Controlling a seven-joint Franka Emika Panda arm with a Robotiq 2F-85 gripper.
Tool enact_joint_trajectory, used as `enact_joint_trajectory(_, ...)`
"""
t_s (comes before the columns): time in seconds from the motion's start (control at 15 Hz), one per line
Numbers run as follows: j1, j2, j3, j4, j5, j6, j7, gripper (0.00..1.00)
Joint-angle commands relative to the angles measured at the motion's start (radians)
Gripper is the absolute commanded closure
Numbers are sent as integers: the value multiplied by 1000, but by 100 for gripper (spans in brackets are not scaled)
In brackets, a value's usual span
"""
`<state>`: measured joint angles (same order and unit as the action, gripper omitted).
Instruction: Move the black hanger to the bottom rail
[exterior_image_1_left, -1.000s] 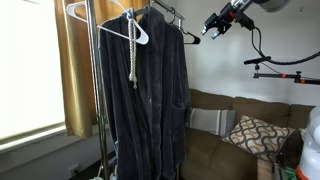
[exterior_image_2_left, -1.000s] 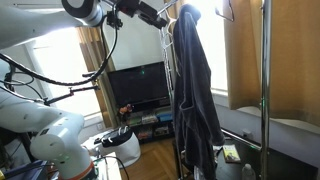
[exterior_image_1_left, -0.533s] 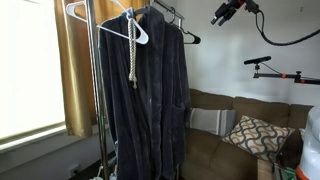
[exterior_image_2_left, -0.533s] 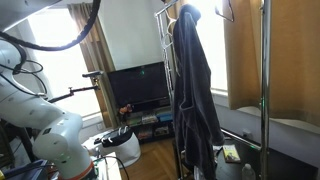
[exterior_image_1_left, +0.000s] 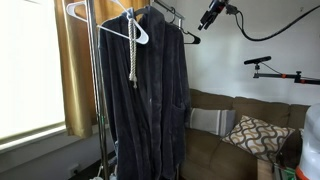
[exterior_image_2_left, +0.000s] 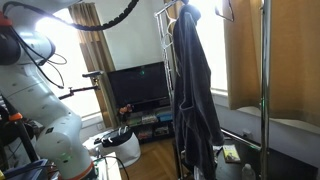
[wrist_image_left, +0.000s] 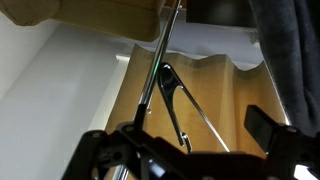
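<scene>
The black hanger hangs ahead of my fingers, so my gripper moves outward toward the top bar's end, onto the black hanger's thin part (wrist_image_left: 174, 84) next.
The black hanger (exterior_image_1_left: 188, 36) hangs at the end of the rack's top rail, next to a dark robe (exterior_image_1_left: 150, 100). In the wrist view its hook and two thin arms (wrist_image_left: 172, 90) hang from a slanted metal rail (wrist_image_left: 155, 65). My gripper (exterior_image_1_left: 212, 16) is high up, just beyond the hanger and apart from it. Its dark fingers stand wide apart, clear of the hanger (wrist_image_left: 185, 140), open and holding nothing. In an exterior view the robe (exterior_image_2_left: 192, 85) shows, but the gripper is out of view. I cannot make out a bottom rail.
White hangers (exterior_image_1_left: 80, 10) hang on the rack's pole (exterior_image_1_left: 97, 90). A sofa with a patterned cushion (exterior_image_1_left: 255, 132) stands behind. A TV (exterior_image_2_left: 140, 85), a curtain (exterior_image_2_left: 255, 50) and a metal pole (exterior_image_2_left: 264, 100) stand around the rack.
My gripper rose and swung away from the rack end, then came back a little toward the hanger. The gripper left the view that shows the TV. The hanger and robe have not moved.
</scene>
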<state>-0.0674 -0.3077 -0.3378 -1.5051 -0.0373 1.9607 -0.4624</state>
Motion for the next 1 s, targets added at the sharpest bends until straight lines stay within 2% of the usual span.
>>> enact_joint_trajectory(0.0,-21,8,12,13,11,-4,-8,0)
enact_joint_trajectory(0.2,-23,32,-10,52,29,16,-42,0)
enact_joint_trajectory(0.4,-17,92,-64,127,98,-47,-168,0)
enact_joint_trajectory(0.6,-34,172,-113,205,223,-108,-246,0)
enact_joint_trajectory(0.93,-95,281,-89,306,375,-193,-270,0)
